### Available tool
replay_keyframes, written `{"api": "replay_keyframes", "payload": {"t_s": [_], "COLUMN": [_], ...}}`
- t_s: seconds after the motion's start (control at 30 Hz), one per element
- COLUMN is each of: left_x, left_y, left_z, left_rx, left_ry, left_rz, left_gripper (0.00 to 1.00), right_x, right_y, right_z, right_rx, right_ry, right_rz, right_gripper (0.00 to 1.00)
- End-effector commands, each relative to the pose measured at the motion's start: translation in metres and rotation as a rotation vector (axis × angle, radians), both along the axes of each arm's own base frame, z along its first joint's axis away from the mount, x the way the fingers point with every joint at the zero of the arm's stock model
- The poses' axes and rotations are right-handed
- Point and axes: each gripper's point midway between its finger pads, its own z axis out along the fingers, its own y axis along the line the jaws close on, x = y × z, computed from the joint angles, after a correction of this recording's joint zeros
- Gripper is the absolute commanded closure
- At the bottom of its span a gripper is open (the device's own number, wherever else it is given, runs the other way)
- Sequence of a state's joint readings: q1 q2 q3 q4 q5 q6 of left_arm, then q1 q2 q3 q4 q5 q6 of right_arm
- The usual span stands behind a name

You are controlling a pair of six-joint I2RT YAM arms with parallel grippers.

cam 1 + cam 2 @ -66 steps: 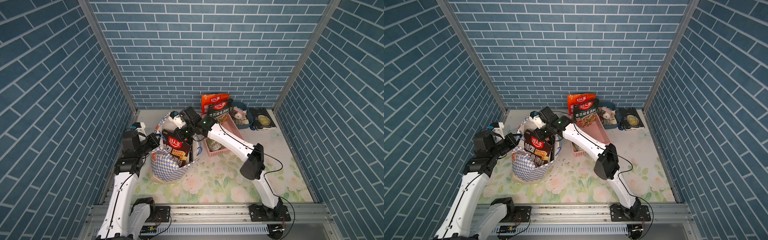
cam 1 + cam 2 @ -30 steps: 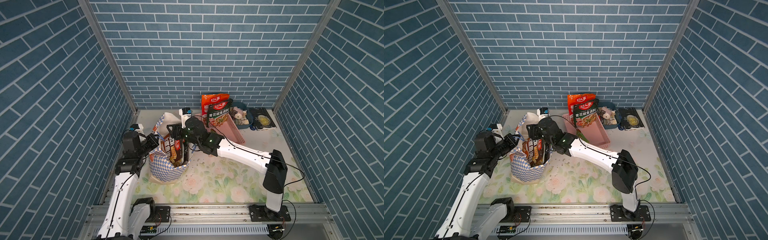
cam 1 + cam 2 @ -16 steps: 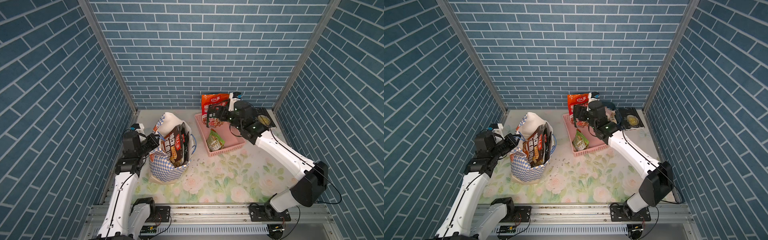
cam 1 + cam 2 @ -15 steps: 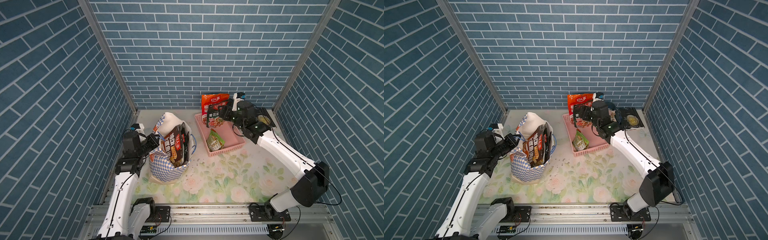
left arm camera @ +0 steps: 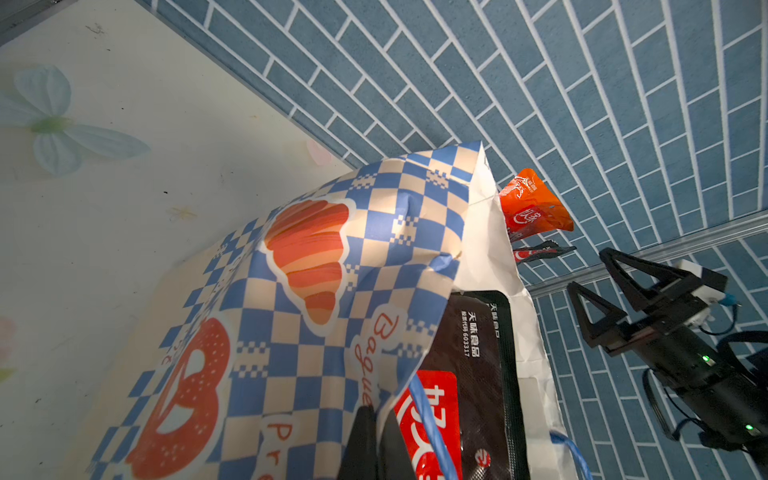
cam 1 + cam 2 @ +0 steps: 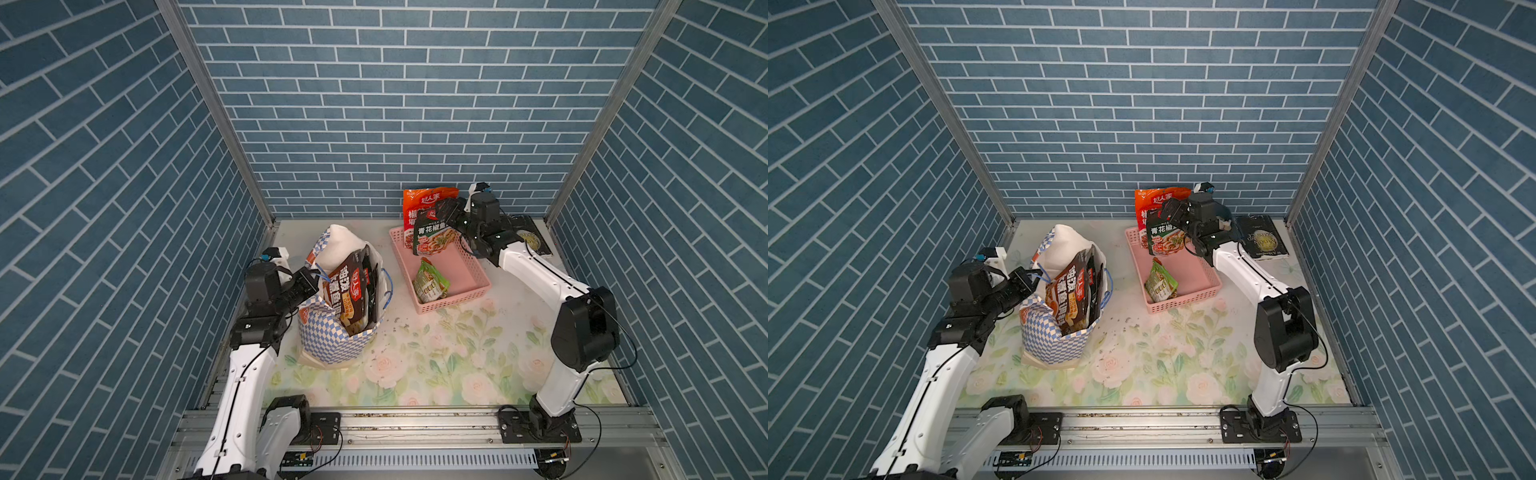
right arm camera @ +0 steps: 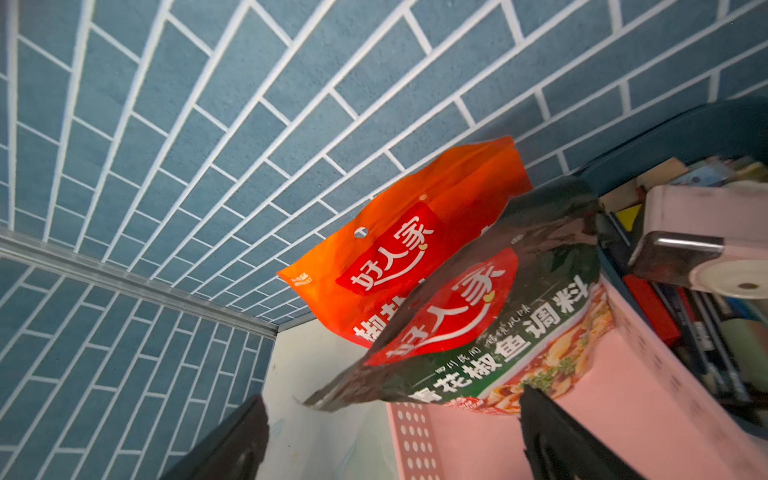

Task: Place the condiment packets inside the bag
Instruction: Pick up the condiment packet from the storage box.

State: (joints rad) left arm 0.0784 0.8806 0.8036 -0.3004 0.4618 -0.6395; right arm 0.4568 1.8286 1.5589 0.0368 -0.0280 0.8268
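Note:
My right gripper is open, and the top corner of the green-black packet stands up free just ahead of its fingers. I need to move this gripper gently down and forward over that corner.
The checkered bag (image 6: 332,336) (image 6: 1050,340) stands upright at the left, with a black condiment packet (image 6: 347,291) (image 6: 1069,299) sticking out of its mouth. My left gripper (image 6: 309,282) (image 5: 376,440) is shut on the bag's near rim (image 5: 415,365). At the back right, my right gripper (image 6: 446,216) (image 7: 392,409) is open and holds nothing. It is just short of a green-black packet (image 6: 434,239) (image 7: 498,316) that stands in the pink basket. An orange packet (image 6: 428,199) (image 7: 407,249) leans behind it against the wall. A small green packet (image 6: 430,282) (image 6: 1160,284) lies in the basket.
The pink perforated basket (image 6: 457,301) (image 6: 1183,303) sits right of the bag. A black book (image 6: 1262,239) lies in the back right corner. A blue tub (image 7: 685,133) with small items stands beside the basket. Brick walls close in three sides.
My right arm left the black packet in the bag, swung back to the basket at the back right, and its jaws opened wide. The left gripper kept its hold on the bag.

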Motion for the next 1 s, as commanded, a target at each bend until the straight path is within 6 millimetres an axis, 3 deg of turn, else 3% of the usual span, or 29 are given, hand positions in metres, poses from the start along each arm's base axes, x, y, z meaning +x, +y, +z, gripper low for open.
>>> {"api": "replay_keyframes", "payload": {"t_s": [0.0, 0.2, 0.33, 0.47, 0.67, 0.83, 0.97], "left_x": [-0.008, -0.012, -0.013, -0.015, -0.015, -0.015, -0.016], "left_y": [-0.007, -0.007, -0.007, -0.004, -0.003, -0.003, -0.002], "left_z": [-0.010, -0.013, -0.015, -0.013, -0.017, -0.016, -0.015], "left_rx": [-0.010, -0.001, 0.003, 0.017, 0.028, 0.028, 0.033], "left_ry": [0.046, 0.049, 0.050, 0.041, 0.047, 0.041, 0.038], "left_rz": [-0.036, -0.042, -0.041, -0.026, -0.023, -0.025, -0.020], "left_gripper": [1.00, 1.00, 1.00, 1.00, 1.00, 1.00, 1.00], "right_x": [0.019, 0.043, 0.052, 0.047, 0.034, 0.029, 0.022], "right_y": [0.003, 0.010, 0.015, 0.013, -0.001, 0.004, 0.000], "right_z": [0.015, 0.021, -0.001, -0.027, -0.026, -0.051, -0.062], "right_rx": [0.130, 0.163, 0.145, 0.133, 0.152, 0.134, 0.129], "right_ry": [-0.002, 0.000, 0.097, 0.186, 0.166, 0.236, 0.256], "right_rz": [-0.032, -0.054, -0.061, -0.082, -0.122, -0.089, -0.084], "right_gripper": [0.04, 0.05, 0.11, 0.23, 0.31, 0.31, 0.45]}}
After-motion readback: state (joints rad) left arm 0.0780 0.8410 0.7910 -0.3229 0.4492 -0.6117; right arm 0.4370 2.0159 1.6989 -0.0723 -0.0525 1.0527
